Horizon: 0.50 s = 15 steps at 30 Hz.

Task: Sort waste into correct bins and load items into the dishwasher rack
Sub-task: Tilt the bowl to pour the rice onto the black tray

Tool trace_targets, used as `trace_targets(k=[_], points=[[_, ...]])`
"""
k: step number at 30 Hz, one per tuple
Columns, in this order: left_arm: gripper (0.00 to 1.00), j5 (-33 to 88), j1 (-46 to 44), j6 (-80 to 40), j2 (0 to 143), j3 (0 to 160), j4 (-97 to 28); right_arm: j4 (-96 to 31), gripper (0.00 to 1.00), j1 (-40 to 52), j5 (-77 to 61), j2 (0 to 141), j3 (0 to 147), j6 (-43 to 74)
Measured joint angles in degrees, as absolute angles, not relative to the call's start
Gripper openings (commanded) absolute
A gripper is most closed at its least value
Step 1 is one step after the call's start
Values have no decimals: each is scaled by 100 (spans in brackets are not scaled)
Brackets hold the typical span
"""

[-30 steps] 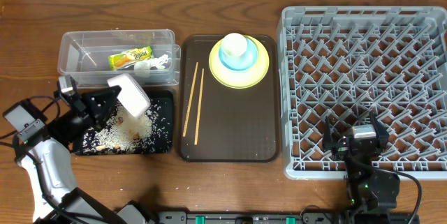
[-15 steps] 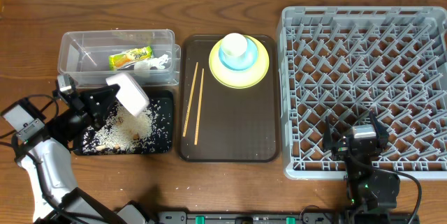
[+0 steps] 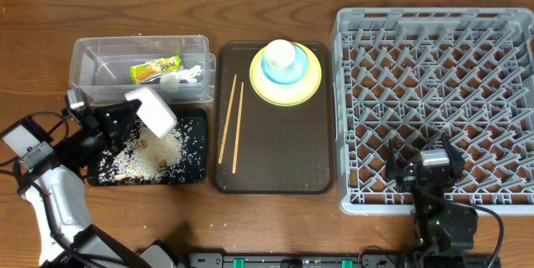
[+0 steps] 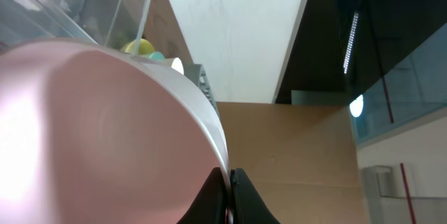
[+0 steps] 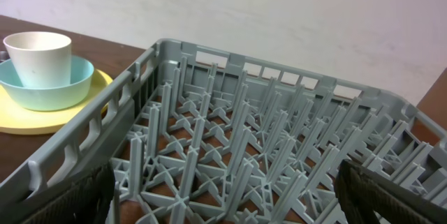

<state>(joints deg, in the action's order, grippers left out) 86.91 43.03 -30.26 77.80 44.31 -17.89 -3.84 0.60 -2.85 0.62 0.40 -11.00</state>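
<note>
My left gripper will turn the white bowl (image 3: 153, 111) upright next, lower it past the chopsticks onto the serving tray's bare middle (image 3: 272, 136) and release it there, because that spot is clear.
My left gripper (image 3: 123, 116) is shut on the rim of the white bowl (image 3: 153, 111), holding it tilted on its side over the black tray (image 3: 200, 147), where rice scraps (image 3: 154, 149) lie. In the left wrist view the bowl (image 4: 84, 133) fills the lower left of the frame and my jaws (image 4: 230, 182) pinch its rim. The clear tub (image 3: 100, 55) holds the yellow-green wrapper (image 3: 155, 68) and the white napkin (image 3: 187, 75). The white cup (image 3: 279, 52) stands in the blue bowl (image 3: 269, 72) on the yellow plate (image 3: 292, 93). Two chopsticks (image 3: 232, 124) lie beside them. My right gripper (image 3: 421, 166) is open over the grey rack (image 3: 434, 93); in its wrist view (image 5: 227, 196) it is empty.
The plate stack and chopsticks rest on the brown serving tray (image 3: 275, 155) between the bins and the rack. The rack's upright pegs (image 5: 230, 126) stand just in front of my right fingers. The cup and blue bowl (image 5: 42, 77) show at that view's left.
The left gripper has shifted the tilted white bowl slightly left and up over the black tray. The right arm has not moved.
</note>
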Motion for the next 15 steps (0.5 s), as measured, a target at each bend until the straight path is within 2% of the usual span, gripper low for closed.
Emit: trace_targets(k=[9, 15], points=[[6, 8353, 4180, -3050, 7778, 4431, -1544, -384, 99, 60, -285, 64, 40, -1098], [6, 8224, 3579, -3422, 7773, 4434, -862, -384, 99, 60, -285, 64, 40, -1100]])
